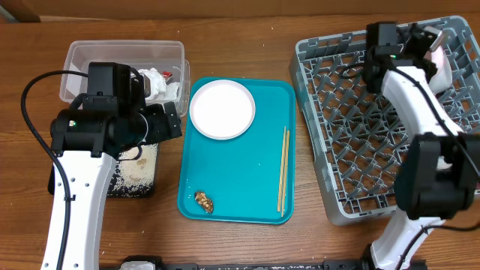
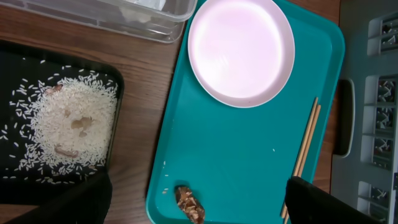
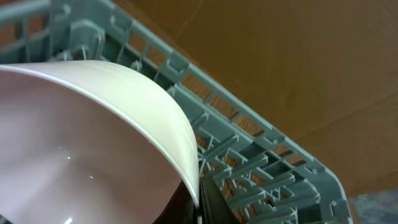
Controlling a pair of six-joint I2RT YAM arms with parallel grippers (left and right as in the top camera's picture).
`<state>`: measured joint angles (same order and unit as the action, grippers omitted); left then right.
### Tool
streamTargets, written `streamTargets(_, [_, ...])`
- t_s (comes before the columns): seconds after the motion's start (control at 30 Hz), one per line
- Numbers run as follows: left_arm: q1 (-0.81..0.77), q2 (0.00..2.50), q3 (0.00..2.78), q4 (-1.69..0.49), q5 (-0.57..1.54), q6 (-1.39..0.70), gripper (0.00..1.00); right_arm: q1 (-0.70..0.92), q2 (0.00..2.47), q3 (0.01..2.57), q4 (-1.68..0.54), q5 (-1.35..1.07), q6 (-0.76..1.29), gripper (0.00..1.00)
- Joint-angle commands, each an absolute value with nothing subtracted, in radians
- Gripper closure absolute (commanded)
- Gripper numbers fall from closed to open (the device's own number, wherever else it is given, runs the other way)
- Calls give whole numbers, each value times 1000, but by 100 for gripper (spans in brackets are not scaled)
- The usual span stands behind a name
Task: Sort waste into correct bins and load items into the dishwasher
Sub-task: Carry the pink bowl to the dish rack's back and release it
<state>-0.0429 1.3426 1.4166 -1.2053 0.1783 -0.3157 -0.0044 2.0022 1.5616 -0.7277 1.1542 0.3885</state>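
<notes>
The rack's lattice side crowds the bowl (image 3: 93, 137), so I will move my right gripper left in the overhead view and down onto the rack's inner wires.
The teal tray (image 1: 240, 165) holds the round white plate (image 1: 222, 109), two wooden chopsticks (image 1: 283, 171) and the brown food lump (image 1: 204, 200). My left gripper (image 1: 171, 120) is open and empty. In the left wrist view its fingers (image 2: 199, 186) spread above the lump (image 2: 189, 204), with the plate (image 2: 241, 50) and the chopsticks (image 2: 306, 146) beyond. My right gripper (image 1: 431, 41) is shut on the rim of a white bowl (image 3: 93, 137) and holds it tilted over the far right corner of the grey dish rack (image 1: 352, 112). The rack's lattice wall (image 3: 249, 155) lies just behind the bowl.
The black tray (image 2: 12, 74), holding a heap of rice crumbs (image 2: 71, 124), sits left of the teal tray, partly under my left arm. The clear tub (image 1: 82, 56) behind it holds white tissue (image 1: 161, 84) and a bit of red. Bare wooden table surrounds them.
</notes>
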Motion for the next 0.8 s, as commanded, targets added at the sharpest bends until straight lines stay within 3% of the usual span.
streamTargets(0.0, [-39,1341,1433,-1203,177,-319,9,5,2022,1572,-735,1180,397,96])
streamTargets(0.4, [-39,1341,1433,-1199,176,-322,8,70,2025,1572,-839,1041,399,96])
streamTargets(0.77, [-39,1341,1433,-1200,176,-322,7,123,2021,1572,-1017,1026,537,94])
